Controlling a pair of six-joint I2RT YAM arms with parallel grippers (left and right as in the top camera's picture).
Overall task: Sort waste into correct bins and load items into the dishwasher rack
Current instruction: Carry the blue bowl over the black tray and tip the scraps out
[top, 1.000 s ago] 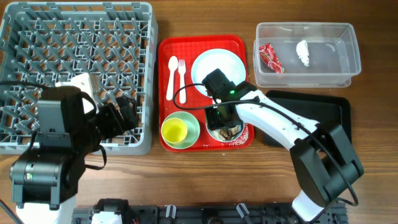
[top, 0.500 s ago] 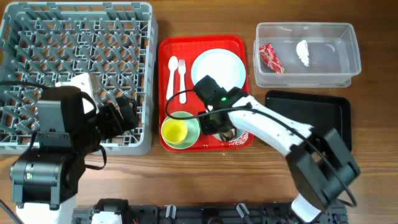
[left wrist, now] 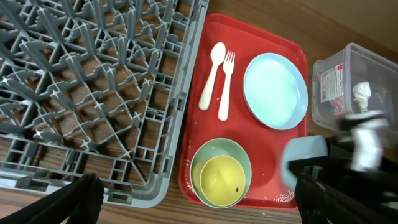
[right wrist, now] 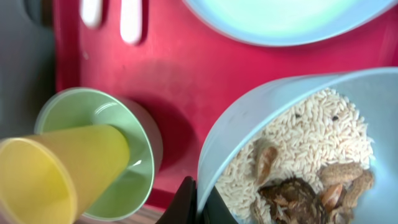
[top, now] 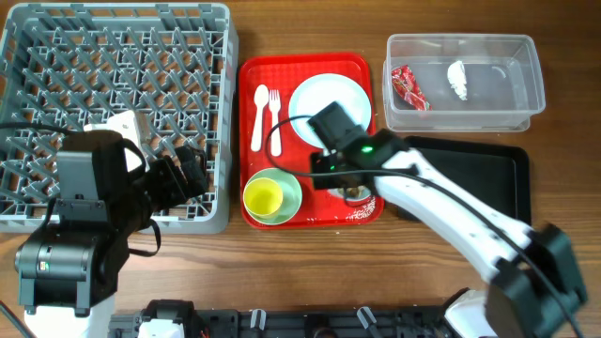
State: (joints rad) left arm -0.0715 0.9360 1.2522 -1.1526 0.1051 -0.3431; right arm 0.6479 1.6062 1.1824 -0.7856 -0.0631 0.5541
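Next, my right gripper will tip the scraps over the black tray, then return and lower to release the bowl, since the red tray's front (top: 320, 207) lies below it.
My right gripper (top: 336, 175) (right wrist: 200, 200) is shut on the rim of a pale-blue bowl (right wrist: 249, 134) holding rice-like food scraps (right wrist: 308, 152), over the red serving tray's (top: 305, 68) front right. The bowl also shows in the overhead view (top: 357, 195) and the left wrist view (left wrist: 303, 155). The yellow cup (top: 264, 196) stands in a green bowl (top: 289, 188) at the tray's front left. The pale-blue plate (top: 329, 101), white fork (top: 273, 106) and spoon (top: 259, 117) lie on the tray. My left gripper (top: 184, 175) (left wrist: 199, 198) is open and empty over the grey dishwasher rack's (top: 113, 75) front right corner.
The clear tub (top: 498, 111) at the back right holds the red wrapper (top: 408, 86) and the white tissue wad (top: 457, 80). The black tray (top: 484, 174) lies in front of it, just right of my right arm.
My right gripper closed and rose, with the scrap bowl in its jaws. The left arm has not moved.
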